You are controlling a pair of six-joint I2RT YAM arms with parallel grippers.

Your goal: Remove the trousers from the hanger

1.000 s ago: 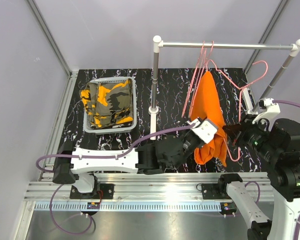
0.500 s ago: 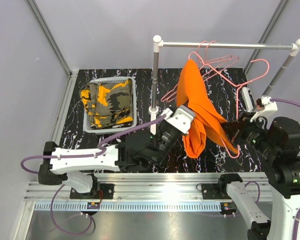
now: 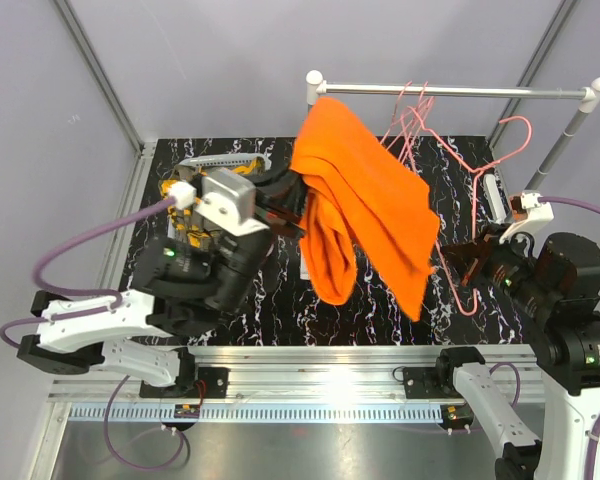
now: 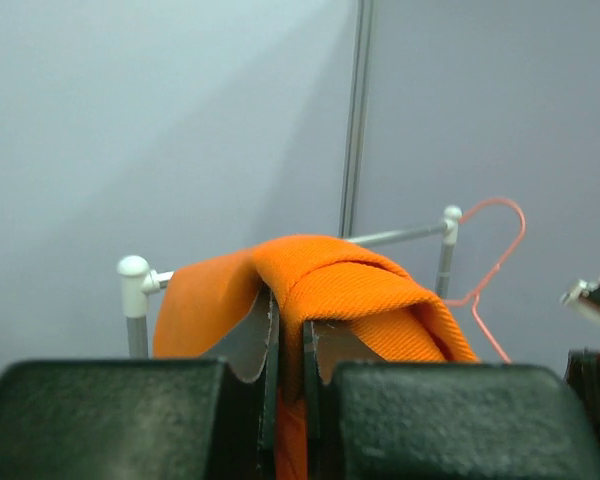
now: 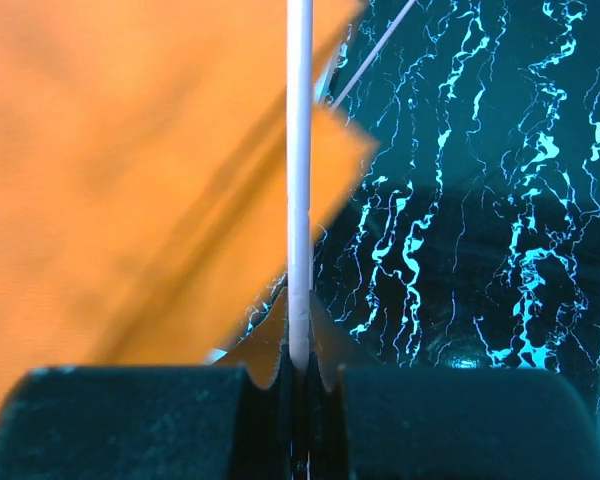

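My left gripper moves down and to the left in the top view next and lets go over the grey basket, because camouflage trousers already lie there.
My left gripper (image 3: pixel 292 203) is shut on the plain orange trousers (image 3: pixel 365 205) and holds them raised above the table's middle; the cloth drapes down to the right. In the left wrist view the orange trousers (image 4: pixel 325 280) fold over the closed fingers. My right gripper (image 3: pixel 462 265) is shut on a pink wire hanger (image 3: pixel 462 180) at the right; in the right wrist view the hanger wire (image 5: pixel 298 180) runs straight up from between the jaws. The camouflage trousers (image 3: pixel 182 205) lie in the grey basket, mostly hidden behind my left arm. The black splotched trousers are not in view.
A white rail (image 3: pixel 450 91) on two posts spans the back, with several pink hangers (image 3: pixel 412 105) hooked on it. The grey basket (image 3: pixel 220 160) sits at the back left. The table top (image 3: pixel 380 310) is black marble-patterned.
My left gripper has swung up and to the left, pulling the orange trousers off the hanger and away from the rail. The right gripper has stayed shut on the hanger.
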